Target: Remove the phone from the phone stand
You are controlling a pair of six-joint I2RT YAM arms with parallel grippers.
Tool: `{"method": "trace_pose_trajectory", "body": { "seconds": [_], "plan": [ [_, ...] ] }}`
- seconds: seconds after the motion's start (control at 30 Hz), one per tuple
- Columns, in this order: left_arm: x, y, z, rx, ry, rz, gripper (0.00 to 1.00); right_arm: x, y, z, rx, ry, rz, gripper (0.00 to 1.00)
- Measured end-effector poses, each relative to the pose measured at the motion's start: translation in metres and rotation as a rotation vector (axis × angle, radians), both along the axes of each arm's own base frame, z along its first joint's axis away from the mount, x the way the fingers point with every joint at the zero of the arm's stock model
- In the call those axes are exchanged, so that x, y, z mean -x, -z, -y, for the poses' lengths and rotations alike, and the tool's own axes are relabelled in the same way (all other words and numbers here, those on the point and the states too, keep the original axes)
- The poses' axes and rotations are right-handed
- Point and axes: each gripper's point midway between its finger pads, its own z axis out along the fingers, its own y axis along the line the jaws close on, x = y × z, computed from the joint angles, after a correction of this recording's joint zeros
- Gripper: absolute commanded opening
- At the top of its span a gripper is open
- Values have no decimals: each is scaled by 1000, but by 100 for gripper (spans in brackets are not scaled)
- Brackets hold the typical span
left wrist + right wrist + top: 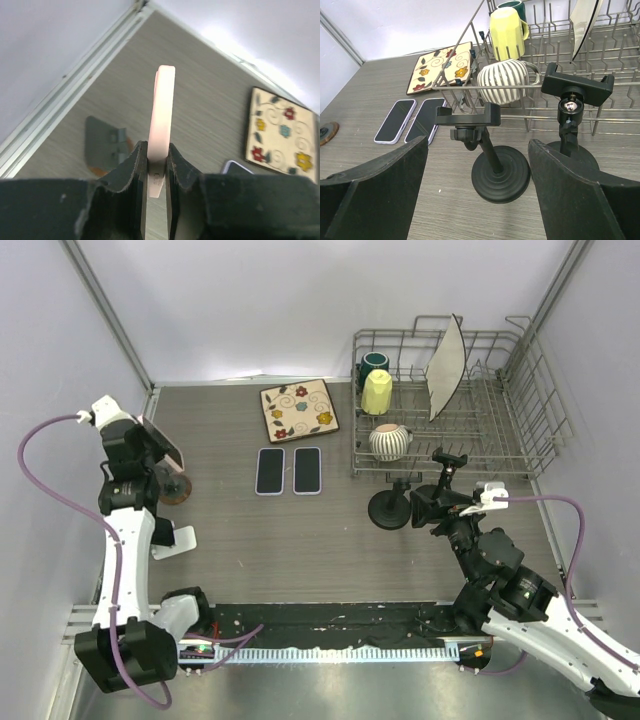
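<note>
The left gripper turns away from the grey stand next, across and down to the near side of the flat phones, where the table is bare.
My left gripper (150, 455) is shut on a pink phone (163, 443) and holds it in the air just above a small grey stand with a round brown base (177, 488). In the left wrist view the phone (162, 105) stands edge-on between the closed fingers (132, 167), and the empty stand (106, 145) lies below to the left. My right gripper (418, 508) is open and empty; in its wrist view its fingers (385, 185) sit on either side of a black phone stand (497, 170) without touching it.
Two phones (271, 470) (307, 470) lie flat mid-table by a floral mat (299, 410). A second black stand (450, 462) is beside the wire dish rack (520, 440), which holds a yellow cup (376, 392), a striped cup (389, 441), a green mug and a plate.
</note>
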Motion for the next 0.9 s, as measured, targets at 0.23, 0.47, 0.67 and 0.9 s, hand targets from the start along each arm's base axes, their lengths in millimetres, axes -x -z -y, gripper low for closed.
{"method": "trace_pose_trajectory", "body": {
  "seconds": [0.23,0.47,0.67,0.9],
  "plan": [
    [-10,-37,60,84,275,74,0,0,0,0,0,0,0,86],
    [-1,-20,168,247,663,-3,0,0,0,0,-1,0,0,86],
    [24,10,262,347,961,-141,0,0,0,0,-1,0,1,86],
    [55,74,326,405,1133,-383,0,0,0,0,-1,0,1,86]
  ]
}}
